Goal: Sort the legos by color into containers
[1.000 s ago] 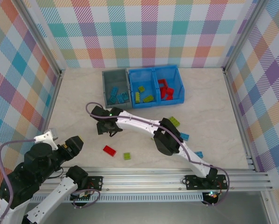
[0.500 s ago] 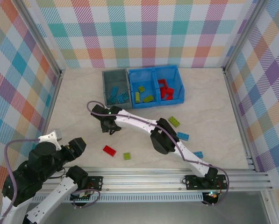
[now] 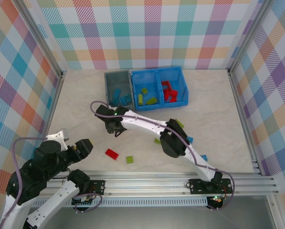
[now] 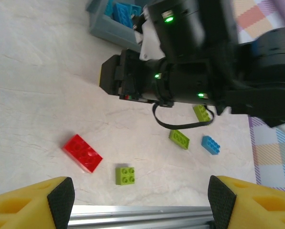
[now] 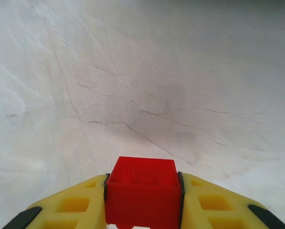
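Observation:
My right gripper will swing outward over the blue bin's section with the red bricks and let go of the red lego (image 5: 142, 183) there, because its color is the same as those bricks.
My right gripper (image 3: 112, 127) hangs over the left-middle of the table, shut on a small red lego (image 5: 142, 183) between its yellow fingers (image 5: 75, 210). At the near left my left gripper (image 3: 82, 147) stands wide open with nothing in it. In its wrist view lie a red brick (image 4: 82, 152), a square lime brick (image 4: 125, 175), a lime brick (image 4: 179, 139) and a light blue brick (image 4: 210, 144). At the back are the dark grey bin (image 3: 107, 90), holding light blue bricks, and the blue bin (image 3: 157, 72), with lime bricks in its left compartment and red ones in its right.
The right arm (image 3: 147, 125) stretches diagonally across the table above the loose bricks. More bricks lie at the right: a lime one (image 3: 179, 124) and light blue ones (image 3: 189, 140) (image 3: 203, 157). An aluminium rail (image 3: 156, 179) runs along the near edge. Checked walls enclose the table.
The right gripper has drifted slightly right and back with the red lego, uncovering a lime brick under its arm. The left gripper has shifted a little to the right.

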`<state>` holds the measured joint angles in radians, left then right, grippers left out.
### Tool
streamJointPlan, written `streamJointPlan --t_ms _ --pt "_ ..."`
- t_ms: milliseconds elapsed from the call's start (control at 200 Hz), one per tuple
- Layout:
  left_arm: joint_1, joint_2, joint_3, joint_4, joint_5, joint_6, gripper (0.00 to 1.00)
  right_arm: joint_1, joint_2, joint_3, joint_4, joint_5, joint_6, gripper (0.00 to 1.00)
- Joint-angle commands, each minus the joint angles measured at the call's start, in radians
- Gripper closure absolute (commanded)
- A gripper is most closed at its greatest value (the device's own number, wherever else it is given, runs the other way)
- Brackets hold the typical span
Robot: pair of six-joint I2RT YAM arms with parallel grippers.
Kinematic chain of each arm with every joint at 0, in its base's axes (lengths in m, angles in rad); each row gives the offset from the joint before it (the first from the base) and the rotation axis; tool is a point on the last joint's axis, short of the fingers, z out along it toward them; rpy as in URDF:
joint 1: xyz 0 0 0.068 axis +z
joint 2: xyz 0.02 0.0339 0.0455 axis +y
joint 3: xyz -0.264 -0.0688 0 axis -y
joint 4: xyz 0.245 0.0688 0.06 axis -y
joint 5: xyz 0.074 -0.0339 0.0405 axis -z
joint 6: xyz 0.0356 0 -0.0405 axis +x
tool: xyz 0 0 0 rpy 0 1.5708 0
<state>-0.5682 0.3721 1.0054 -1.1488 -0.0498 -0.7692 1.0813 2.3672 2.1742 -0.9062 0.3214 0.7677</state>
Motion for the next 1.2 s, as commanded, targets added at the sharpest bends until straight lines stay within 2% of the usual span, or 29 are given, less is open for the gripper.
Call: streamJointPlan --t_ms 0,195,285,375,525,640,750,820,1020,1115,1195 --pt "-0.009 0.072 -0.011 0.160 0.111 -0.013 0.24 -0.038 -0.228 -0.093 0.045 0.064 -0.049 0.75" --pt "-0.026 0.264 -0.062 0.519 0.239 -0.102 0.25 -0.203 -0.531 -0.346 0.081 0.076 -0.149 0.75" --pt "-0.105 0.393 -0.037 0.629 0.199 -0.085 0.25 -0.325 -0.602 -0.417 0.090 0.071 -0.203 0.75" --pt "-0.213 0.546 0.024 0.684 0.119 -0.029 0.25 -0.450 -0.608 -0.430 0.093 0.048 -0.250 0.75" --pt "-0.330 0.781 0.104 0.798 0.007 0.025 0.25 -0.598 -0.481 -0.345 0.086 0.045 -0.286 0.75" --pt "-0.388 0.933 0.172 0.841 -0.090 0.084 0.26 -0.664 -0.337 -0.216 0.061 0.057 -0.272 0.75" --pt "-0.416 1.046 0.229 0.863 -0.136 0.129 0.26 -0.700 -0.185 -0.049 0.003 0.050 -0.241 0.76" --pt "-0.418 1.096 0.251 0.902 -0.129 0.140 0.26 -0.706 -0.103 0.059 -0.021 0.048 -0.238 0.76" --pt "-0.422 1.168 0.289 0.907 -0.114 0.155 0.27 -0.720 0.120 0.364 -0.169 0.150 -0.177 0.76" --pt "-0.424 1.177 0.295 0.908 -0.107 0.165 0.27 -0.722 0.171 0.406 -0.165 0.159 -0.168 0.74" --pt "-0.426 1.187 0.305 0.899 -0.096 0.175 0.27 -0.722 0.188 0.408 -0.144 0.151 -0.174 0.67"
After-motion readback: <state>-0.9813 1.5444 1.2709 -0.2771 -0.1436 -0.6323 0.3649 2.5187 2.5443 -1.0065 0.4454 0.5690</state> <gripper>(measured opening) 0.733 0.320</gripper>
